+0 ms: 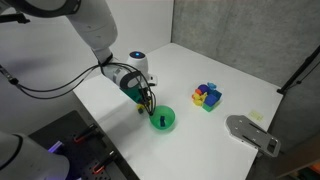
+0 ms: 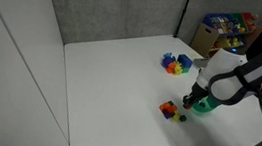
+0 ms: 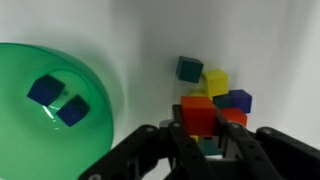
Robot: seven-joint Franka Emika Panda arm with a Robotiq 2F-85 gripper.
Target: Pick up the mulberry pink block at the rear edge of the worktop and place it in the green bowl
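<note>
My gripper carries the red block (image 3: 197, 110) over the bowl's opening next and releases it. The bowl's bottom lies under the dark blue blocks, to the left in the wrist view.
The green bowl (image 3: 95, 135) lies at the left of the wrist view with two dark blue blocks (image 3: 58, 100) inside. It also shows in both exterior views (image 1: 163, 121) (image 2: 205, 106). My gripper (image 3: 198, 126) is shut on a red block (image 3: 197, 110), right above a small cluster of blocks (image 3: 222, 92) in teal, yellow, blue and orange beside the bowl. In both exterior views the gripper (image 1: 148, 101) (image 2: 191, 96) hangs low over that cluster (image 2: 172, 110), next to the bowl. I see no clearly mulberry pink block in the jaws.
A second multicoloured cluster of blocks (image 1: 208, 96) (image 2: 178, 63) sits farther across the white worktop. A grey flat device (image 1: 250, 133) lies near one table corner. A shelf of colourful items (image 2: 227, 32) stands behind the table.
</note>
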